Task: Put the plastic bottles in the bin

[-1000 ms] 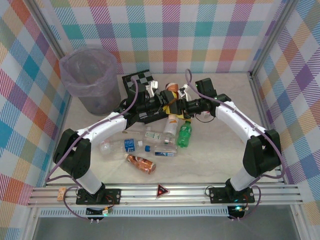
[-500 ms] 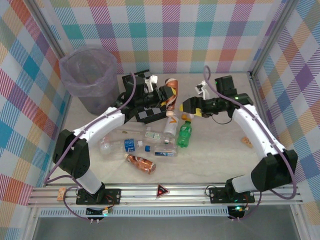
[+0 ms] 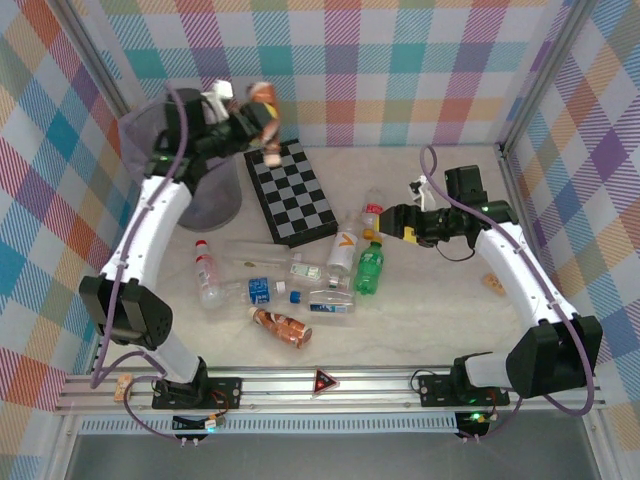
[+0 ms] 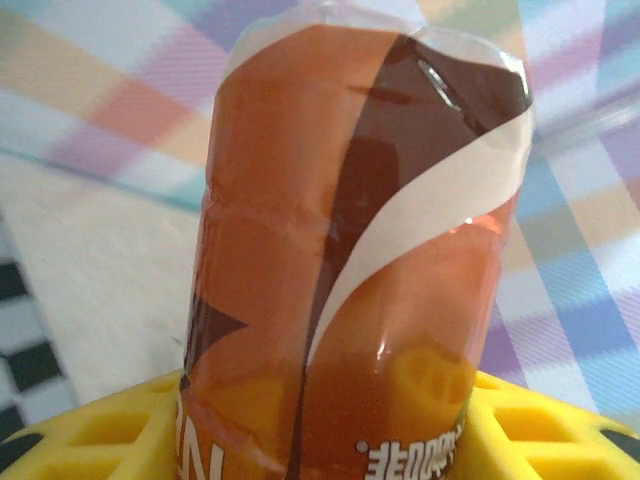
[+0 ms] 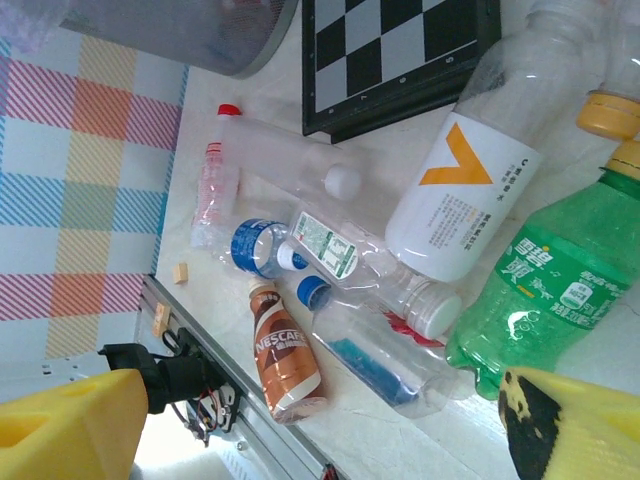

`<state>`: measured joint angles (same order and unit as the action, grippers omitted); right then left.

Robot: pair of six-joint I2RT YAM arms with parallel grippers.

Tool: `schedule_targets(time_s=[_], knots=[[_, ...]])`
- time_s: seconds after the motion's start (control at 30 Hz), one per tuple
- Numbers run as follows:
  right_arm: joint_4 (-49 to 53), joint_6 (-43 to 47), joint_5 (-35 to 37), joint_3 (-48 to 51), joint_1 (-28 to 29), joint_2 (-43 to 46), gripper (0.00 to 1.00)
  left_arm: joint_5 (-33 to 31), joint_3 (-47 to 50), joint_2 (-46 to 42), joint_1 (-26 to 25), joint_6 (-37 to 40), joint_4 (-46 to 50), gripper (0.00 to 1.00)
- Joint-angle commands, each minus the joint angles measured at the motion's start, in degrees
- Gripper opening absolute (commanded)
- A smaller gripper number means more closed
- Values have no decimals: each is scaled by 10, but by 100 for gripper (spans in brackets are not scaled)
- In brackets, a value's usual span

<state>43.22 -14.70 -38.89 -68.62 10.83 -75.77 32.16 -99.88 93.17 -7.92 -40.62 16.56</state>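
Note:
I need to swing the brown-orange bottle [image 3: 265, 100] next with my left gripper, away from the chequered board, from outside the bin's rim to over the bin's opening [image 3: 143, 132] beside it, and let go.
My left gripper [image 3: 250, 118] is raised at the back left, shut on a brown-orange bottle [image 3: 265, 100] beside the rim of the bin [image 3: 140, 135]. In the left wrist view that bottle [image 4: 350, 250] stands between the yellow pads [image 4: 90, 440]. My right gripper [image 3: 388, 222] hangs open and holds nothing, just right of a white bottle with an orange mark [image 3: 345, 248] and a green bottle [image 3: 369, 268]. In its wrist view, the open right gripper [image 5: 310, 410] looks down on the green bottle [image 5: 540, 290], the white one [image 5: 465, 200], a brown bottle [image 5: 285, 355] and clear bottles [image 5: 265, 245].
A black-and-white chequered board [image 3: 292, 192] lies between the bin and the pile. More clear bottles [image 3: 258, 291] and a brown one [image 3: 280, 326] lie towards the front rail [image 3: 320, 385]. A small wooden block [image 3: 492, 283] sits at the right. Checked walls close in three sides.
The left arm has swung from the table's middle up and left to the bin with the brown-orange bottle. The right gripper opened, let that bottle go and drew back to the right.

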Motion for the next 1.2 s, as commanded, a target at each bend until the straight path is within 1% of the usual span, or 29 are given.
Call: schedule_targets(time_s=[0.0, 0.07, 0.17, 0.23, 0.3, 0.37, 0.47, 0.53, 0.7, 0.77, 0.9, 1.07, 1.17], knots=[[7, 0, 13, 7, 1, 10, 91, 0, -38, -4, 62, 23, 47, 40], [12, 3, 20, 9, 1, 12, 91, -10, -59, 3, 103, 29, 67, 38], [20, 11, 30, 10, 1, 15, 91, -46, -102, 24, 153, 52, 120, 30], [20, 13, 38, 14, 1, 17, 91, -67, -136, 48, 176, 74, 164, 25], [20, 14, 40, 18, 0, 19, 91, -98, -180, 77, 189, 105, 218, 21], [21, 15, 45, 22, 0, 20, 91, -129, -229, 117, 190, 147, 272, 17], [21, 18, 51, 26, -1, 20, 91, -152, -297, 172, 190, 183, 339, 9], [25, 20, 54, 27, -1, 19, 90, -164, -318, 194, 189, 201, 365, 6], [31, 20, 65, 28, -2, 20, 90, -206, -284, 197, 170, 253, 380, 6], [29, 21, 64, 27, -1, 17, 90, -208, -271, 200, 168, 261, 373, 7], [33, 24, 62, 24, -1, 11, 90, -201, -278, 221, 165, 274, 378, 9], [30, 20, 62, 28, -2, 11, 90, -195, -279, 240, 158, 281, 381, 17], [30, 20, 63, 30, -1, 10, 90, -186, -272, 250, 156, 277, 377, 23]])
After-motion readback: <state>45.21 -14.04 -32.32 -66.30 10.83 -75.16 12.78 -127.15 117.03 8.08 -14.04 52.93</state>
